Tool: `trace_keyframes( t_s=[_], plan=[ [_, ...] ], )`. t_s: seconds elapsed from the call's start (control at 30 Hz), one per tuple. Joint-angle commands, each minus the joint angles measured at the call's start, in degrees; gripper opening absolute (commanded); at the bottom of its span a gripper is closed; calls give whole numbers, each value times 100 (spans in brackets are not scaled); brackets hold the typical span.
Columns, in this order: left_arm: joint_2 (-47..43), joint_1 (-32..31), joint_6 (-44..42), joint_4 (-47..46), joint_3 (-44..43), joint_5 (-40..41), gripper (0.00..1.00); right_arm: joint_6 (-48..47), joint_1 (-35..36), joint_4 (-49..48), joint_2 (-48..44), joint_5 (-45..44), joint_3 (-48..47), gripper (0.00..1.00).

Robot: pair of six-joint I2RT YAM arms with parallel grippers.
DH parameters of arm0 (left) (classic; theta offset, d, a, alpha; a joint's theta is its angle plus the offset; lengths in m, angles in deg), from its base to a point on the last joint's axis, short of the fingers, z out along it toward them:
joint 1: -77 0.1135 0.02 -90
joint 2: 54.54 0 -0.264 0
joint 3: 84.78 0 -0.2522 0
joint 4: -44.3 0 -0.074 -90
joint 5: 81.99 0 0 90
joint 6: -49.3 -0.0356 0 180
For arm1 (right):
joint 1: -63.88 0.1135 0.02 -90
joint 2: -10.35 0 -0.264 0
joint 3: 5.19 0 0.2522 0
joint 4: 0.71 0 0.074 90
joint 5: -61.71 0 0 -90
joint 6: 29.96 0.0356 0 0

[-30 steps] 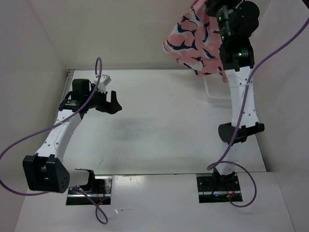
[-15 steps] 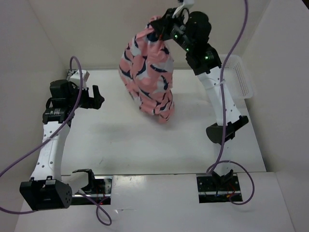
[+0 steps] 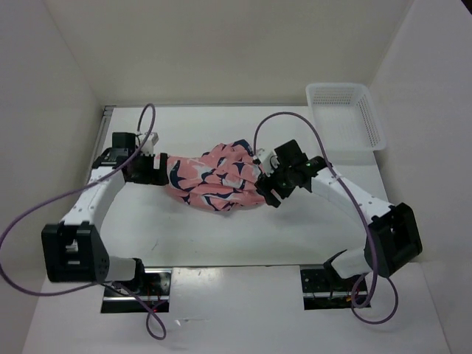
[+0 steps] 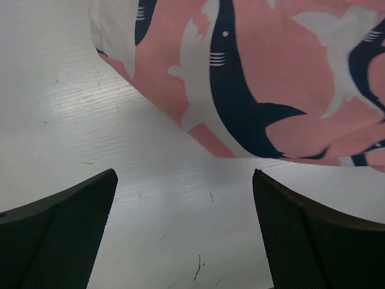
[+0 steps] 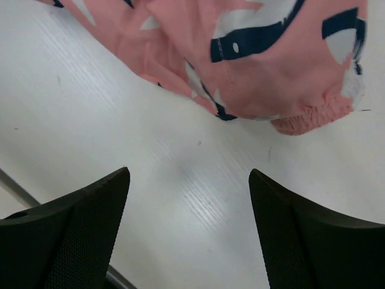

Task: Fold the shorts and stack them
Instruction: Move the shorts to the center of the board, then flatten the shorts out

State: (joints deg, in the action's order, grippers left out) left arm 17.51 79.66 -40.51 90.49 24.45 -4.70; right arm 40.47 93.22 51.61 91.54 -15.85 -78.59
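My left gripper moves outward alongside the shorts (image 3: 214, 181) next and onto the far corner of their end (image 3: 170, 158) beside it, because only bare table lies between its open fingers.
The salmon-pink shorts (image 3: 214, 181) with navy and white shapes lie crumpled in a heap on the white table, between the two arms. My left gripper (image 3: 158, 171) sits at the heap's left edge, open, with bare table between its fingers (image 4: 60, 223); the shorts (image 4: 271, 78) lie just ahead of it. My right gripper (image 3: 264, 184) is at the heap's right edge, also open and holding nothing. In the right wrist view the shorts (image 5: 240, 66) and their ribbed waistband lie just beyond the open gripper (image 5: 189, 174).
A white mesh basket (image 3: 338, 87) stands at the back right corner of the table. White walls close in the left, back and right sides. The arm bases sit at the near edge.
The right arm swung the shorts down from high at the back right to the table's middle and let go. The left gripper moved right to the heap's edge.
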Motion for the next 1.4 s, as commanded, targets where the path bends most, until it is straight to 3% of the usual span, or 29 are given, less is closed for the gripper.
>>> trace_keyframes(
  t_s=[0.0,0.1,0.2,0.53,0.7,0.93,1.03,1.07,1.1,1.17,1.2,1.23,1.3,1.37],
  plan=[
    [922,-63,-19,176,-441,688,100,-469,10,-570,-437,-348,-74,86],
    [1723,-63,-19,-34,-1073,849,100,-363,10,-701,-437,-461,-302,88],
    [2163,-63,-19,-262,-1619,612,100,-573,-51,-851,-270,-751,-364,88],
    [3709,218,-19,-246,-2910,-336,100,-1303,-447,-1088,546,-568,-821,88],
    [4105,218,-19,-298,-3035,-214,100,-1804,-447,-1088,872,-630,-839,88],
    [4756,218,-19,-88,-3466,-688,100,-1936,-447,-1290,1092,-682,-646,88],
    [4818,218,-19,114,-3466,-1066,81,-1813,-447,-1483,1144,-682,-646,85],
    [4818,218,-19,185,-3413,-1189,75,-1813,-447,-1484,1145,-682,-646,78],
    [4818,218,-19,342,-3413,-1381,62,-1813,-447,-1484,1145,-682,-594,75],
    [4871,218,-19,527,-3413,-1602,50,-1813,-447,-1484,1145,-630,-523,67],
    [4923,218,-19,719,-3413,-1690,32,-1813,-447,-1414,1145,-630,-523,67],
    [4924,218,-19,782,-3413,-1743,23,-1813,-447,-1361,1145,-569,-523,67],
    [4872,288,-19,836,-3282,-1744,11,-2058,-447,-1195,1145,-498,-470,69],
    [4687,367,-19,775,-3220,-1744,1,-2252,-447,-1019,1093,-445,-470,80]
  ],
)
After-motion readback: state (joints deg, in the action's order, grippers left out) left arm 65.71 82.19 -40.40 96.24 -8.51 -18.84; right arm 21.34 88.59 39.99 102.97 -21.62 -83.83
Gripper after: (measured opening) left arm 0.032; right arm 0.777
